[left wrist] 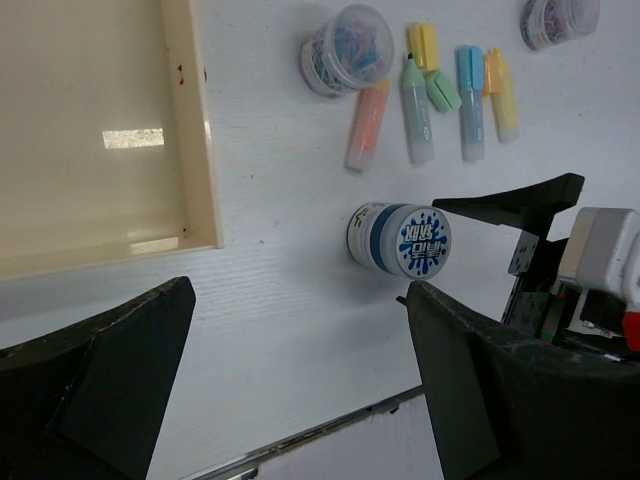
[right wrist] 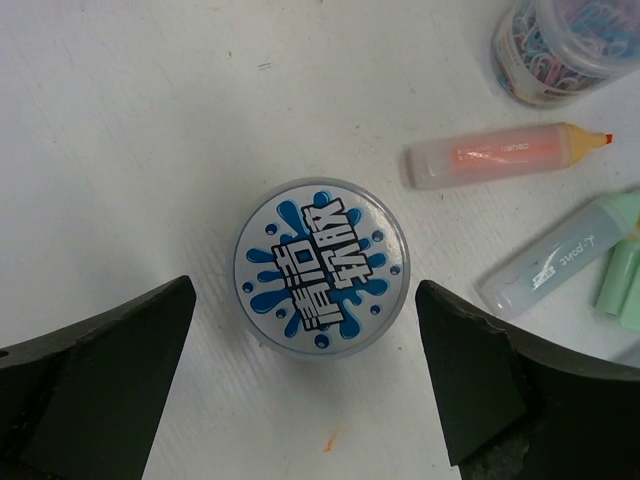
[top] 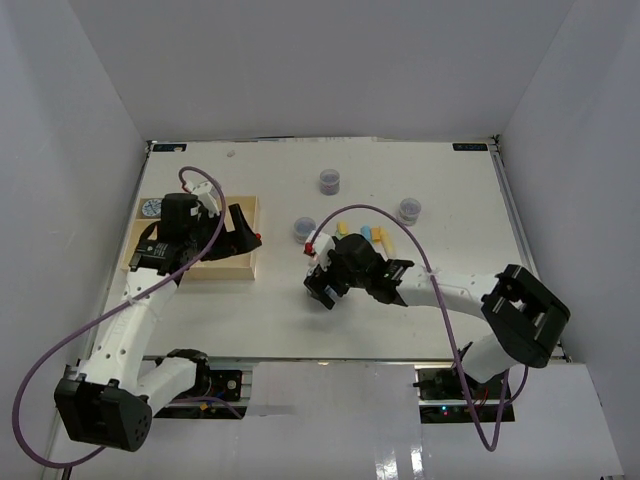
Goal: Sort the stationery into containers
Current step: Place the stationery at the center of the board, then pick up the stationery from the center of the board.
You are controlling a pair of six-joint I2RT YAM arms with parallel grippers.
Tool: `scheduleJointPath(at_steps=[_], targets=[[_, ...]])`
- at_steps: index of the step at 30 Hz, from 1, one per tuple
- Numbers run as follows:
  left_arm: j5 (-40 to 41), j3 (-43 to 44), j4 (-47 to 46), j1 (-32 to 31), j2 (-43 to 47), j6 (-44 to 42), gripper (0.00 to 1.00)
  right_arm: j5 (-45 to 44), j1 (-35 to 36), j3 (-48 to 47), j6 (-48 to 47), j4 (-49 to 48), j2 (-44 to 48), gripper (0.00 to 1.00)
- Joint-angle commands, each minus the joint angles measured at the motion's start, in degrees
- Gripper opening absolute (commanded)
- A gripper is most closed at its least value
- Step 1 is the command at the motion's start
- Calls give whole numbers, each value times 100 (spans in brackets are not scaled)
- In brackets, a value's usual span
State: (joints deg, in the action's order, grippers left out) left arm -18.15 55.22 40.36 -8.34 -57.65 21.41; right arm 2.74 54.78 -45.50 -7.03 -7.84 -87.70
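I will next bring my left gripper from the tray's edge toward the blue-lidded jar, then lower it over the lid.
A blue-lidded jar stands on the white table, just ahead of my open right gripper, whose jaws stand apart on either side of it without touching. In the top view the right gripper covers this jar. The jar also shows in the left wrist view. My left gripper is open and empty over the near right edge of the beige tray. Its fingers frame bare table. Pastel sticks lie beyond the jar. A second blue-lidded jar sits at the tray's far left corner.
Three grey-purple jars stand on the table: one near the sticks, one farther back, one to the right. The tray's wall is left of the jar. The table's near edge is close below the left gripper.
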Motion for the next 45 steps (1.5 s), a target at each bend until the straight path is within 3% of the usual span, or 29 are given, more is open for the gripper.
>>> scheduleJointPath(at_steps=[1, 4, 11, 19, 27, 37, 42, 45], targets=[[276, 138, 16, -413, -141, 179, 98, -142, 24, -12, 43, 71, 621, 96], [549, 269, -19, -913, -281, 328, 98, -596, 24, 49, 52, 308, 1289, 90], [1752, 691, -81, -2372, -1028, 654, 98, -2311, -3, 339, 367, 1046, 3273, 90], [3010, 1201, -125, -3964, -2433, 891, 98, -4192, -73, 647, 922, 1750, 4664, 90], [3292, 1561, -125, -4422, -3305, 935, 98, -4554, -91, 920, 1124, 2084, 5290, 90], [3547, 1764, -11, -4457, -3894, 918, 98, -4528, -100, 964, 1028, 2137, 5404, 90], [3468, 1887, 51, -4457, -3991, 953, 86, -4502, -108, 981, 1019, 2137, 5342, 90], [3406, 1922, 86, -4457, -3974, 935, 70, -4476, -108, 972, 1002, 2137, 5316, 90]])
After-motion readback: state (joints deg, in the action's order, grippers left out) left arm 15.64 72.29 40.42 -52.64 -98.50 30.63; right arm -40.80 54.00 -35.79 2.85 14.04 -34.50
